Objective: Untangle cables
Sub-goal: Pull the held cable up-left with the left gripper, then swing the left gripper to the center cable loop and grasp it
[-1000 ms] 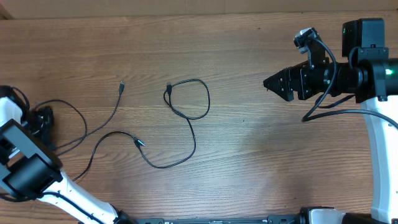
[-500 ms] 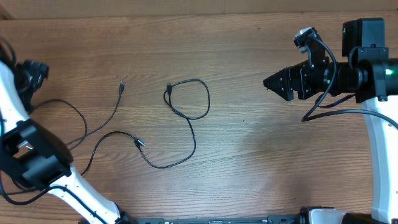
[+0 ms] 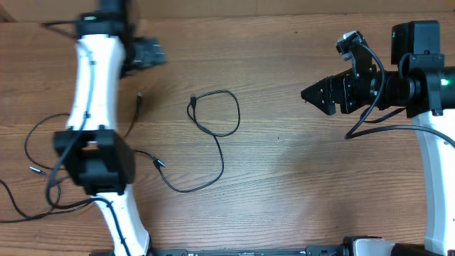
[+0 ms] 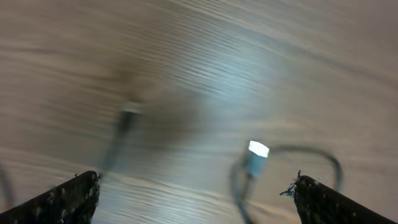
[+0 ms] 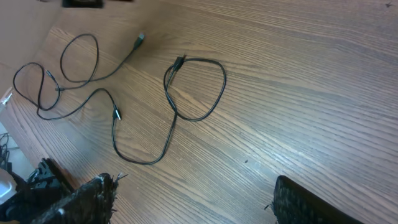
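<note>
My left gripper is about to swing to the right in the overhead view and back, then go down to the crossing in the mid-table cable's loop.
Thin black cables lie on the wooden table. One cable [image 3: 222, 114] forms a loop at mid-table and runs down to a plug [image 3: 158, 163]. It also shows in the right wrist view [image 5: 205, 87]. A second cable [image 3: 136, 103] runs left under my left arm into loose curls [image 3: 32, 146]. My left gripper [image 3: 151, 53] is open and empty above the back of the table. Its blurred view [image 4: 196, 186] shows two plug ends [image 4: 257, 149] below. My right gripper [image 3: 309, 94] is open and empty, well right of the cables, and its view [image 5: 193, 190] looks towards them.
The left arm [image 3: 96, 107] stretches from the front edge across the left cable. The table's back edge [image 3: 227, 16] lies just beyond the left gripper. The right arm's base [image 3: 426, 78] stands at the far right.
My left arm has swung from the table's left edge up and right to the back, above the cable ends. The left cable's curls have stayed in place. The right arm has not moved.
</note>
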Robot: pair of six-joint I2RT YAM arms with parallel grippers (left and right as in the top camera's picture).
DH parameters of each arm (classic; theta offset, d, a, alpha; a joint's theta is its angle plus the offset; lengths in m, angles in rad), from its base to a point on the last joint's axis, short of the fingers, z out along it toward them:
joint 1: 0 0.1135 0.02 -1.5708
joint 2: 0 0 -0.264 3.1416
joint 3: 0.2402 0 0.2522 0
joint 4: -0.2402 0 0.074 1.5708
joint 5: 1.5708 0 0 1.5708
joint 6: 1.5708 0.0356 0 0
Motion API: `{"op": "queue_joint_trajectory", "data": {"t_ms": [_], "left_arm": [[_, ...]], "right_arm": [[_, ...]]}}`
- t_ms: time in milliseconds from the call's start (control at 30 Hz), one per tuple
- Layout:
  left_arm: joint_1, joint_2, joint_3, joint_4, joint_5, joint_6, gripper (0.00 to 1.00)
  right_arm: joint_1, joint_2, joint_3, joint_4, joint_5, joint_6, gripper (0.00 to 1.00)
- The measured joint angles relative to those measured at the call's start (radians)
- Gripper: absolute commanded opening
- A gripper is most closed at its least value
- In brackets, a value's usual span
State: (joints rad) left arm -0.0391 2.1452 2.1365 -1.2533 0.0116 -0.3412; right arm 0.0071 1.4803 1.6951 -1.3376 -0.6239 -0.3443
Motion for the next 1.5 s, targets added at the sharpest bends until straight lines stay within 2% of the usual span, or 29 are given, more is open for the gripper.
{"op": "queue_joint_trajectory", "data": {"t_ms": [333, 533, 733, 1100, 1233, 1333, 1500], "left_arm": [[-0.282, 0.002, -0.01, -0.035, -0.008, -0.106, 1.0], [-0.373, 0.047, -0.052, -0.105, -0.038, -0.271, 1.0], [-0.38, 0.07, -0.143, -0.096, -0.056, -0.435, 1.0], [-0.372, 0.07, -0.312, -0.013, -0.073, -0.567, 1.0], [-0.37, 0.07, -0.402, 0.063, -0.076, -0.61, 0.99], [-0.37, 0.07, -0.447, 0.084, -0.076, -0.628, 0.88], [-0.367, 0.07, -0.465, 0.116, -0.076, -0.648, 0.81]], "right_arm": [[0.0, 0.0, 0.0, 0.0, 0.003, 0.0, 0.84], [0.0, 0.0, 0.0, -0.011, 0.027, 0.0, 0.84], [0.0, 0.0, 0.0, -0.014, 0.045, 0.0, 0.84], [0.0, 0.0, 0.0, -0.017, 0.064, 0.0, 0.85], [0.0, 0.0, 0.0, -0.018, 0.066, 0.0, 0.85], [0.0, 0.0, 0.0, -0.023, 0.066, 0.0, 0.85], [0.0, 0.0, 0.0, -0.024, 0.067, 0.0, 0.85]]}}
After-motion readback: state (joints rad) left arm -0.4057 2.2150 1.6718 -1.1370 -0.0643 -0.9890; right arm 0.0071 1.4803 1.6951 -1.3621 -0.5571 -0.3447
